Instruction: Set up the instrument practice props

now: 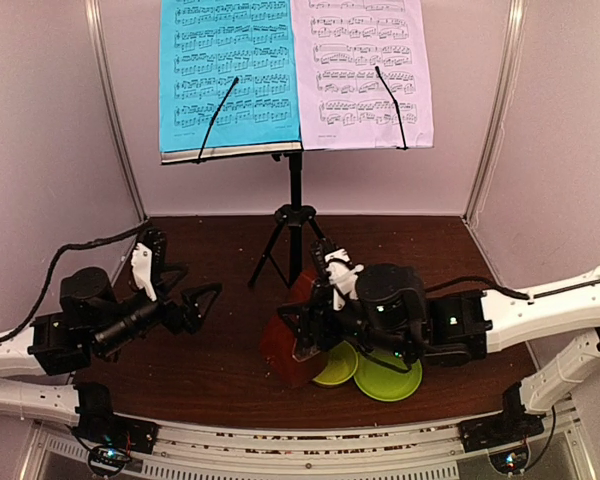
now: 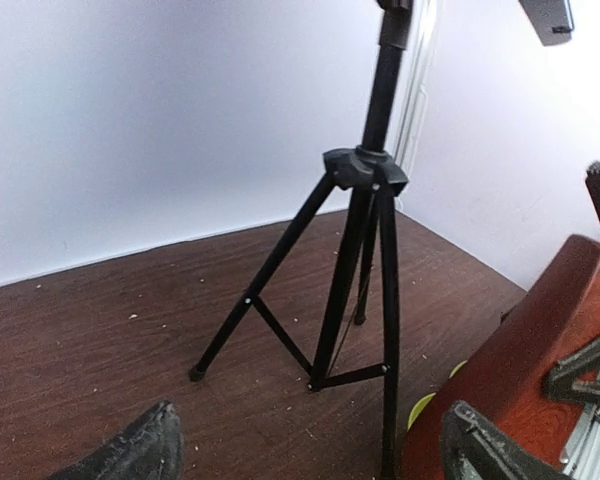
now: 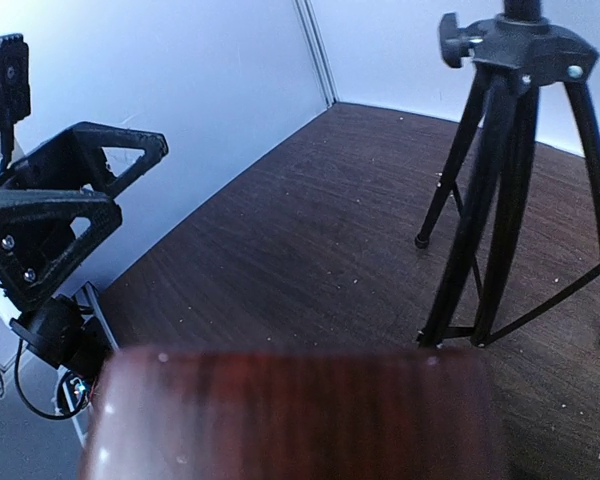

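The metronome (image 1: pixel 285 345) will be released next on the bare tabletop below it, clear of the bowl, as the right gripper moves down toward the left in the top view.
The black music stand (image 1: pixel 295 215) stands on its tripod legs at the back centre. It carries a cyan sheet (image 1: pixel 228 70) and a pale lilac sheet (image 1: pixel 365 70) of printed music. Its legs show in the left wrist view (image 2: pixel 365 170) and the right wrist view (image 3: pixel 510 60). My right gripper (image 1: pixel 305 325) is shut on the brown metronome (image 1: pixel 285 345), which tilts in front of the stand. The metronome fills the bottom of the right wrist view (image 3: pixel 290 415) and hides the fingers there. My left gripper (image 1: pixel 202 303) is open and empty to the left, facing the stand (image 2: pixel 310 455).
A lime-green bowl (image 1: pixel 335 365) and a lime-green plate (image 1: pixel 390 378) lie on the dark wooden table (image 1: pixel 220 250) under the right arm. White walls close in the back and both sides.
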### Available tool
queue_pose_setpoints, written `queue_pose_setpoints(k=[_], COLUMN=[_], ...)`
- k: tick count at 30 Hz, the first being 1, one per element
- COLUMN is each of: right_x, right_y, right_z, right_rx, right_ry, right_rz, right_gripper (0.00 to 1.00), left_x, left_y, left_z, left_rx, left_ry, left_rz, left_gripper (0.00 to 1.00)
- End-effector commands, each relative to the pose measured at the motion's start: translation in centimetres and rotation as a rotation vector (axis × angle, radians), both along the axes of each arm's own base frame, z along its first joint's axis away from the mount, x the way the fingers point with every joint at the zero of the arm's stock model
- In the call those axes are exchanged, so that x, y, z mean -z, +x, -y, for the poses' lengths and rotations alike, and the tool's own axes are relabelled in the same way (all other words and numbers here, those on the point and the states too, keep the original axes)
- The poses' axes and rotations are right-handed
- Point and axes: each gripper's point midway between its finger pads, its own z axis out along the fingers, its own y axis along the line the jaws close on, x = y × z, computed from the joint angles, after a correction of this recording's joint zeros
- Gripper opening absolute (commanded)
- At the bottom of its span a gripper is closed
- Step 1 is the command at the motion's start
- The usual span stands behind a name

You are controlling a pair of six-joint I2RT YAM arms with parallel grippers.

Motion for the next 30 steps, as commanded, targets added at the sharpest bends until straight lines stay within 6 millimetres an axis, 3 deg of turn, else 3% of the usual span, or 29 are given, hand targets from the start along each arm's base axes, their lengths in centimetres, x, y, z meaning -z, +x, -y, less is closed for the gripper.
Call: queue_pose_setpoints(k=[1, 6, 13, 22, 25, 30], right_x=[-4.0, -2.0, 0.2, 3.2, 3.9, 5.6], right_y=[0.5, 0.7, 1.5, 2.8, 3.1, 3.3], right_z=[-2.9, -5.9, -8.9, -10.9, -11.3, -11.4], right_rx=[0.101, 0.18, 0.296, 0.445, 0.495, 0.543], right_ry=[0.106, 0.029, -0.018, -0.075, -0.09, -0.088], right_rz=[0.047, 0.058, 0.05, 0.047, 0.048, 0.016], right_gripper=[0.07, 0.1, 0.24, 0.31, 0.38, 0.4], left_x=[1.5, 2.5, 3.3, 3.2, 3.3, 3.3], left_y=[0.8, 1.0, 1.5, 1.8, 1.8, 2.0], left_z=[-3.0, -3.6, -4.3, -5.1, -5.3, -5.7], left_rx=[-0.127, -0.159, -0.205, -0.236, -0.241, -0.258], left_ry=[-0.047, -0.009, 0.035, 0.035, 0.045, 0.059], left_rz=[-0.079, -0.126, -0.175, -0.188, -0.193, -0.206], left_gripper=[0.92, 0.92, 0.92, 0.92, 0.92, 0.92])
